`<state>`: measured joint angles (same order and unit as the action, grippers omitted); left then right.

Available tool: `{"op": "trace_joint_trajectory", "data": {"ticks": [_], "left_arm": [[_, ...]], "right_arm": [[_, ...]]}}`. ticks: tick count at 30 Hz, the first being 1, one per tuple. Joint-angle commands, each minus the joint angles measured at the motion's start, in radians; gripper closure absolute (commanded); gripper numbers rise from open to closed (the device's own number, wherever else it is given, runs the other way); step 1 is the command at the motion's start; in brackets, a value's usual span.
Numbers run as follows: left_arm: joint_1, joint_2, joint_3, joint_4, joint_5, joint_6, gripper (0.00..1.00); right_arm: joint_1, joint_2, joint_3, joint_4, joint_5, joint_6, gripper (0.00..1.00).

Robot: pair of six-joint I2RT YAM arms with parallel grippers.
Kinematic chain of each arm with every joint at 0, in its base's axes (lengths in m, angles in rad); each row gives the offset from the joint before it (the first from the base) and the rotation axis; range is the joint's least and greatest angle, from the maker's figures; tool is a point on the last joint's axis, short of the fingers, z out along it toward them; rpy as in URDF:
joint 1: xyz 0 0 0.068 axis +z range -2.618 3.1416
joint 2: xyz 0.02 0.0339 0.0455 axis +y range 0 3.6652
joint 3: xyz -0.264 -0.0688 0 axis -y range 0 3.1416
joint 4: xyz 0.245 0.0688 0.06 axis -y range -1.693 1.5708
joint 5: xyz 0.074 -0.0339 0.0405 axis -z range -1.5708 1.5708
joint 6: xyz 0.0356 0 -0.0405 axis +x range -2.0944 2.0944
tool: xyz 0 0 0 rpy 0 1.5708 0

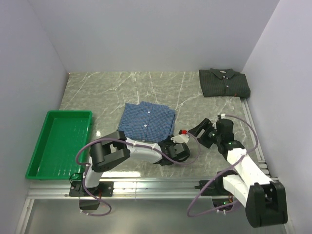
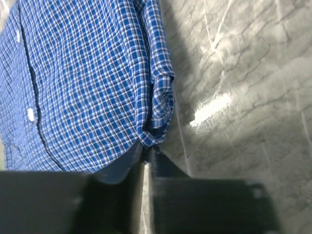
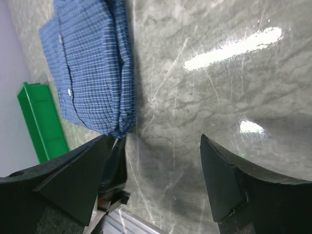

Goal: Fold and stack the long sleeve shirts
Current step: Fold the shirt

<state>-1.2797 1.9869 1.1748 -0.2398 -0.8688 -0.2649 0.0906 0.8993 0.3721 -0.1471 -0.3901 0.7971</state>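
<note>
The blue checked shirt's bunched corner lies to the left of my right gripper in the top view, so my right gripper should move across next and close on that corner.
The blue checked shirt point(image 1: 146, 121) lies folded in the middle of the table, with white buttons showing in the left wrist view point(image 2: 87, 83). My left gripper point(image 1: 169, 141) is at its near right corner, and its jaws point(image 2: 148, 150) are shut on the bunched cloth of that corner. The shirt also shows in the right wrist view point(image 3: 92, 63). My right gripper point(image 1: 202, 131) hovers open and empty over bare table just right of that corner point(image 3: 153, 141). The dark green-charcoal shirt point(image 1: 224, 83) lies folded at the far right corner.
A green plastic tray point(image 1: 58, 141) stands at the left edge of the table and also shows in the right wrist view point(image 3: 41, 117). White walls close in the table on the left, back and right. The marble tabletop point(image 1: 146, 87) lies between the two shirts.
</note>
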Motion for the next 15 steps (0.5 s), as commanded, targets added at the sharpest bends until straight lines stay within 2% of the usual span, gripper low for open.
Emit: {"op": "trace_joint_trajectory", "data": {"ticks": [1, 2, 3, 7, 15], "left_arm": [[0.002, -0.06, -0.029, 0.049, 0.003, -0.022, 0.92], [0.003, -0.077, -0.038, 0.06, 0.019, -0.026, 0.98], [0.003, -0.111, -0.047, 0.071, 0.037, -0.043, 1.0], [0.023, -0.184, -0.093, 0.105, 0.141, -0.094, 0.99], [0.04, -0.269, -0.135, 0.109, 0.203, -0.152, 0.99]], "right_arm": [[-0.006, 0.091, -0.006, 0.142, -0.062, 0.054, 0.17], [-0.008, 0.113, -0.007, 0.15, -0.073, 0.069, 0.17], [-0.005, 0.133, -0.01, 0.232, -0.104, 0.086, 0.16], [0.014, 0.254, -0.033, 0.421, -0.167, 0.203, 0.15], [0.129, 0.473, 0.011, 0.702, -0.199, 0.329, 0.14]]}}
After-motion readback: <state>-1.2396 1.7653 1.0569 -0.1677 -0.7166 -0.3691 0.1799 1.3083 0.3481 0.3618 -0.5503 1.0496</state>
